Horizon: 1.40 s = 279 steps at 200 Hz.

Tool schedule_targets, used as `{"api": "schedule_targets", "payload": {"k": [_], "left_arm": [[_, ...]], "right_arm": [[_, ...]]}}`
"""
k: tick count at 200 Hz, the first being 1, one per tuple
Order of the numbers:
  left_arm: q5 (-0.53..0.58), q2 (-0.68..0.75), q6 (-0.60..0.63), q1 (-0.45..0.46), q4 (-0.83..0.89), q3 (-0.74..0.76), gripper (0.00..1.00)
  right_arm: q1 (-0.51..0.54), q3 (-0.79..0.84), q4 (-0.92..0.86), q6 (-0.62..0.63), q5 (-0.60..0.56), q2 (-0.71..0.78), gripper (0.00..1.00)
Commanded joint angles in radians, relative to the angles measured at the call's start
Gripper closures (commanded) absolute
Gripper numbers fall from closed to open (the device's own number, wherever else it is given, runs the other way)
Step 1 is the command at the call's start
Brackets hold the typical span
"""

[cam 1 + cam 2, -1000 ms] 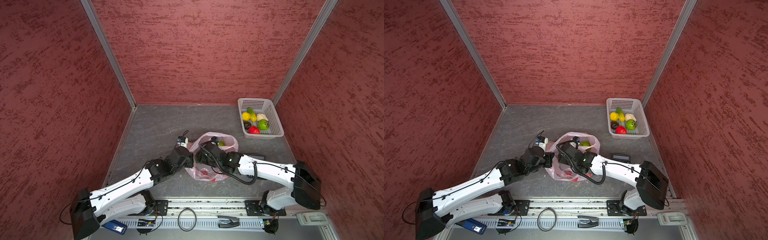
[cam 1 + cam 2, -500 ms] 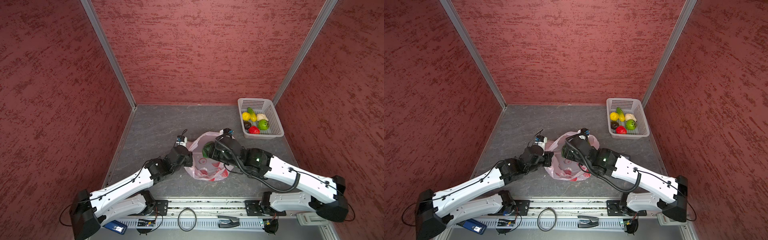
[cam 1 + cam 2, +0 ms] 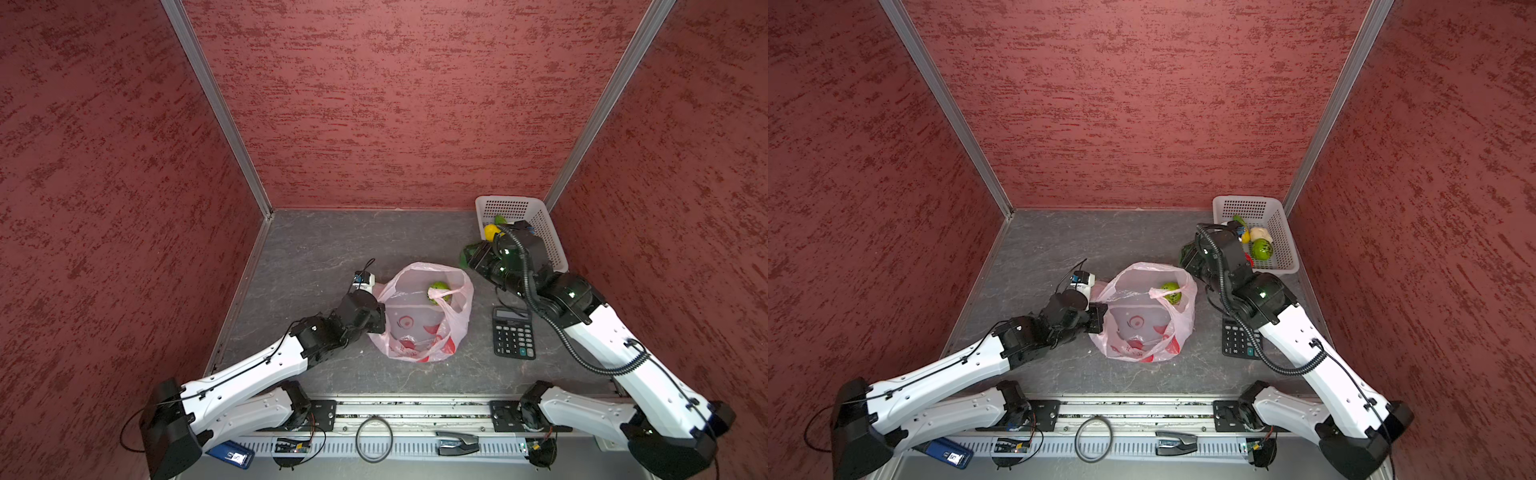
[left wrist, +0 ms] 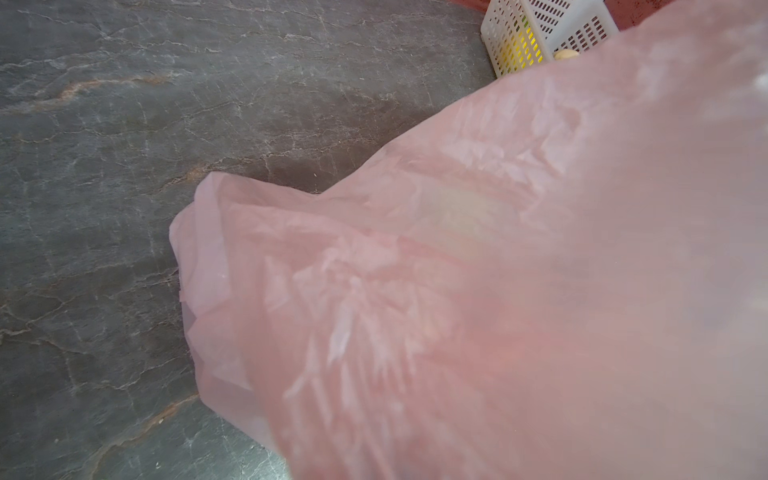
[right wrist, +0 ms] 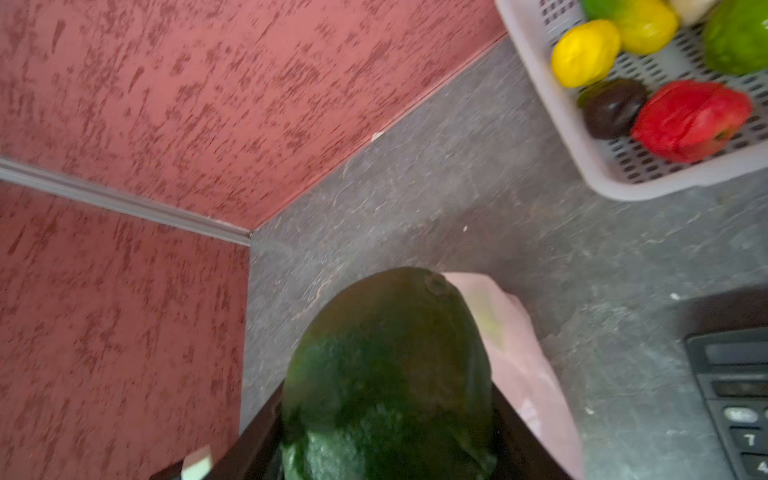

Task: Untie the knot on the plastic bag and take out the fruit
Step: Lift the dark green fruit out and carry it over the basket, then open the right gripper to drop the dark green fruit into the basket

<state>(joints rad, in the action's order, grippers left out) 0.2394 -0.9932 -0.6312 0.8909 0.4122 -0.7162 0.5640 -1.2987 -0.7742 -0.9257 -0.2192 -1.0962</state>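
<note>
My right gripper needs to move outward over the middle of the white basket and down to let go of the dark green fruit, because other fruit is already lying there.
The pale pink plastic bag lies mid-floor with its mouth gaping. One yellow-green fruit sits inside, a bunched handle strap draped over it. The knot is out of view. My left gripper is shut on the bag's left rim; in the left wrist view the bag hides the jaws. My right gripper is shut on a dark green fruit, raised between the bag and the basket.
A white basket in the back right corner holds yellow, dark purple, red and bumpy green fruit. A black calculator lies right of the bag. Red walls enclose three sides.
My right gripper has come up out of the bag with the dark green fruit and swung right, toward the basket. The left gripper has kept its hold on the bag.
</note>
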Motion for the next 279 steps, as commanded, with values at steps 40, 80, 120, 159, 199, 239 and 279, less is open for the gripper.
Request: {"api": "schedule_targets", "payload": {"k": [40, 80, 120, 159, 199, 239, 279], "left_arm": [[-0.005, -0.006, 0.004, -0.003, -0.012, -0.009, 1.0], [-0.002, -0.009, -0.001, -0.001, -0.009, -0.016, 1.0], [0.002, 0.005, -0.01, -0.002, 0.002, -0.008, 1.0], [0.005, 0.017, -0.013, -0.005, 0.01, -0.002, 1.0], [0.0, 0.016, -0.012, -0.012, 0.001, -0.003, 1.0], [-0.005, 0.022, -0.005, -0.016, -0.002, -0.006, 1.0], [-0.009, 0.029, -0.005, -0.016, -0.007, -0.001, 1.0]], "right_arm": [[-0.366, 0.141, 0.249, 0.215, 0.145, -0.075, 0.52], [-0.532, 0.207, 0.47, 0.229, 0.189, -0.223, 0.52], [-0.632, 0.146, 0.58, 0.25, 0.219, -0.437, 0.52], [-0.673, 0.01, 0.58, 0.289, 0.225, -0.633, 0.51], [-0.686, -0.08, 0.549, 0.298, 0.207, -0.762, 0.43], [-0.686, -0.099, 0.519, 0.288, 0.18, -0.779, 0.23], [-0.685, -0.091, 0.505, 0.297, 0.179, -0.754, 0.16]]}}
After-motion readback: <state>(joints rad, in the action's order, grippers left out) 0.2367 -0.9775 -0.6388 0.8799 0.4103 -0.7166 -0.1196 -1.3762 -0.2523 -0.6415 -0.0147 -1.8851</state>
